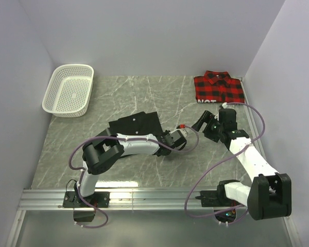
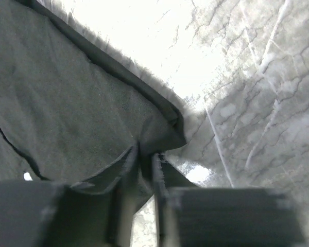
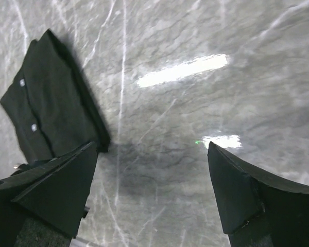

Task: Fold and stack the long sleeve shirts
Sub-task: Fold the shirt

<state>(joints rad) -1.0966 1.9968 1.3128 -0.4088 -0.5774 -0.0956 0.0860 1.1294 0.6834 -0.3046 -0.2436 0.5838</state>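
The robot's right gripper will next move across onto the black shirt's corner (image 1: pixel 162 129) (image 3: pixel 101 142) beside the left gripper, because that corner is to the right gripper's left in the top view.
The black shirt (image 1: pixel 136 124) lies folded on the table left of centre; pale buttons show on it in the right wrist view (image 3: pixel 44 100). My left gripper (image 1: pixel 167 138) is at the shirt's right edge, and in the left wrist view it (image 2: pixel 147 170) is shut on a fold of the black fabric (image 2: pixel 67 92) near a corner. The red-and-black plaid shirt (image 1: pixel 219 87) lies folded at the back right. My right gripper (image 1: pixel 200 122) is open and empty above bare table, to the right of the black shirt, with its jaws wide apart (image 3: pixel 152 154).
A white mesh basket (image 1: pixel 68 90) stands at the back left. Grey marble tabletop (image 1: pixel 144 170) lies in front of the shirts. White walls close in the left, right and back sides. A metal rail (image 1: pixel 144 198) runs along the near edge.
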